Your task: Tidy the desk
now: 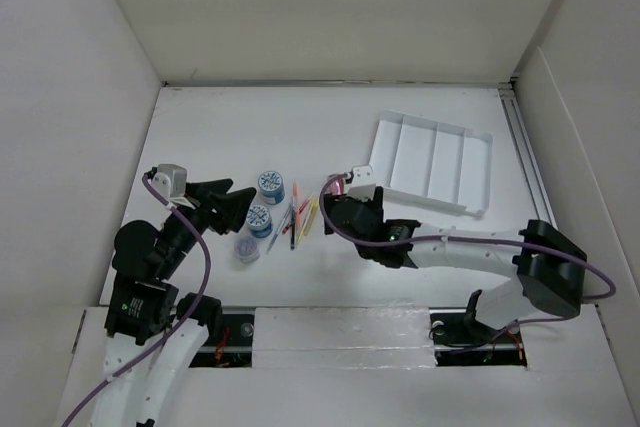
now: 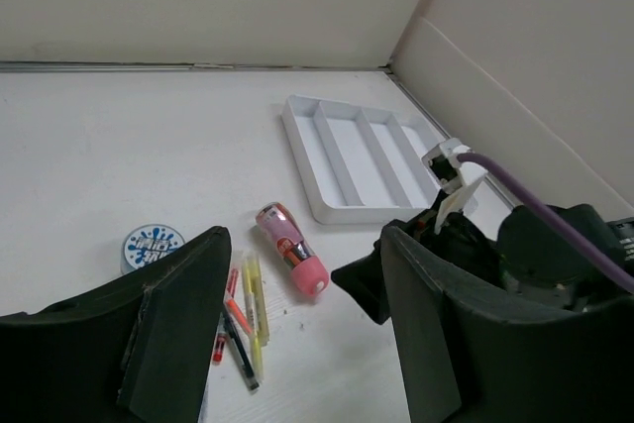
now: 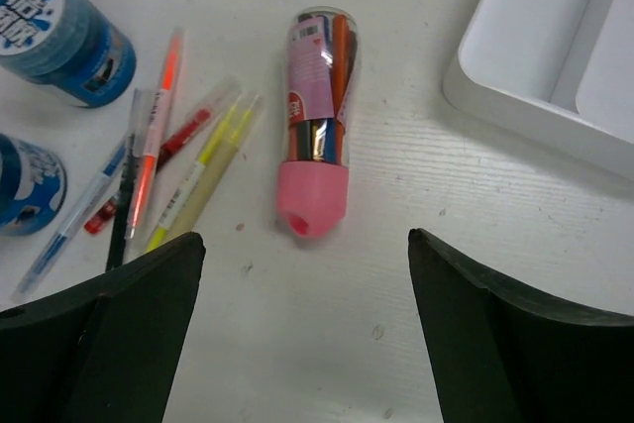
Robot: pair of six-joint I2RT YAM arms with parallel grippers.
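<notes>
My right gripper is open and the cap still lies below and beyond its fingers. It should move down next and ease outward around the tube's pink cap end.
On the white desk a clear tube of markers with a pink cap lies flat, cap toward my right gripper. That gripper hovers open just short of the cap, its fingers either side and not touching it. Several loose pens and highlighters lie fanned out left of the tube. Two blue paint jars stand beside the pens. My left gripper is open and holds nothing, next to the jars and facing the pens and the tube.
A white tray with four long compartments lies at the back right, close behind the tube. A small round container sits in front of the jars. White walls close in three sides of the desk. The right arm fills the right of the left wrist view.
</notes>
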